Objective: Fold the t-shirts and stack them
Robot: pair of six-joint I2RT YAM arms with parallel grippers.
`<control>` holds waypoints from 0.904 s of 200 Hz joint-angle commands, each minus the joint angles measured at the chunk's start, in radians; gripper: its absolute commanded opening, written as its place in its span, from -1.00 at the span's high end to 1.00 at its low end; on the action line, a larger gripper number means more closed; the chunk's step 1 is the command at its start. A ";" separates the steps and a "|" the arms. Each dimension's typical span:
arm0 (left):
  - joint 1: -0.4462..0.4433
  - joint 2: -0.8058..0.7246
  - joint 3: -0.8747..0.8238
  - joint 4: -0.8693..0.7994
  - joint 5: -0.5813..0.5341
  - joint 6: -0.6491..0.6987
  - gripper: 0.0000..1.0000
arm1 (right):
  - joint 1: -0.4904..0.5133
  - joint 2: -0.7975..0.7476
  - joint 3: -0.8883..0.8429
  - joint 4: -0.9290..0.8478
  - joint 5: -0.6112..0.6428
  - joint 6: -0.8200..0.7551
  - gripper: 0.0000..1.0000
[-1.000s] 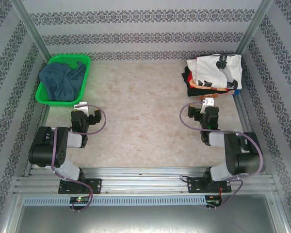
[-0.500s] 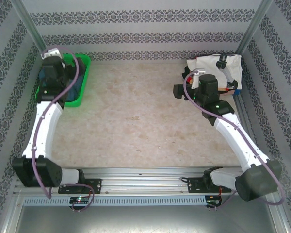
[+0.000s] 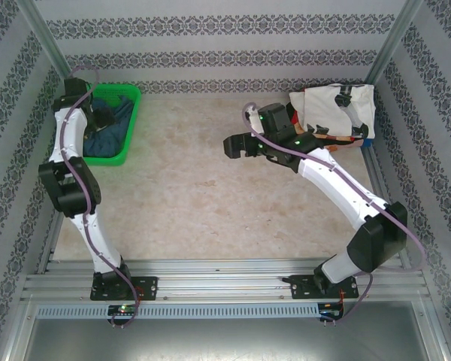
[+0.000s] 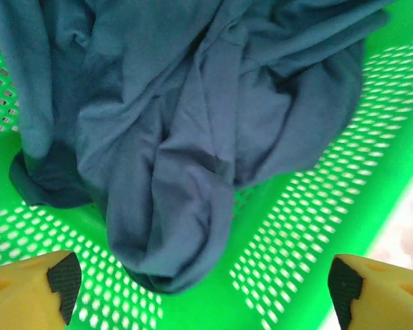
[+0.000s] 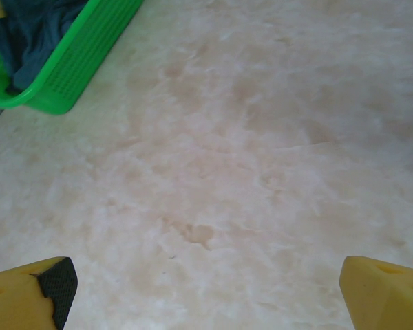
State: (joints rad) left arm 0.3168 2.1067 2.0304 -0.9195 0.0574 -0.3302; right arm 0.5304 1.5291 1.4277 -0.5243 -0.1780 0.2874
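Next, my left gripper comes down onto the lower fold of the blue shirt [image 4: 175, 237], because that fold lies bunched in the basket below the gripper's open fingers, ready to pinch.
A crumpled slate-blue t-shirt [image 3: 107, 134] [image 4: 172, 137] lies in the green mesh basket [image 3: 133, 96] [image 4: 316, 220] at the back left. My left gripper [image 3: 98, 114] [image 4: 203, 282] hangs open just above it, jaws wide on either side of the shirt's lower fold, with nothing clamped. A stack of folded t-shirts [image 3: 332, 109], white with black-and-orange print on top and dark and red edges beneath, sits at the back right. My right gripper [image 3: 237, 147] [image 5: 205, 285] is open over bare table, left of the stack.
The basket's corner [image 5: 62, 79] with the blue shirt [image 5: 31, 41] shows at the upper left of the right wrist view. The mottled beige tabletop [image 3: 203, 203] spreads between basket and stack. Patterned walls and metal posts enclose the table.
Both arms have unfolded from near their bases. The left arm reached back to the basket and came down over the shirt. The right arm rose and swung left over the table.
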 commanded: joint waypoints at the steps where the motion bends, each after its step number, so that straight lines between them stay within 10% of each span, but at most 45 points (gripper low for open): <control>1: 0.011 0.062 0.092 -0.107 0.013 0.050 -0.61 | 0.014 0.014 0.033 -0.039 -0.031 0.030 -0.96; 125: 0.014 0.277 0.106 0.003 0.094 -0.050 -0.34 | 0.043 0.000 -0.001 -0.022 -0.026 0.061 -0.97; 181: 0.032 0.274 0.156 0.002 0.195 -0.060 1.00 | 0.057 -0.001 -0.003 0.004 -0.015 0.065 -0.96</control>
State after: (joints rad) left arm 0.3317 2.3951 2.1323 -0.9276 0.1875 -0.3771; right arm 0.5743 1.5364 1.4296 -0.5426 -0.1932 0.3393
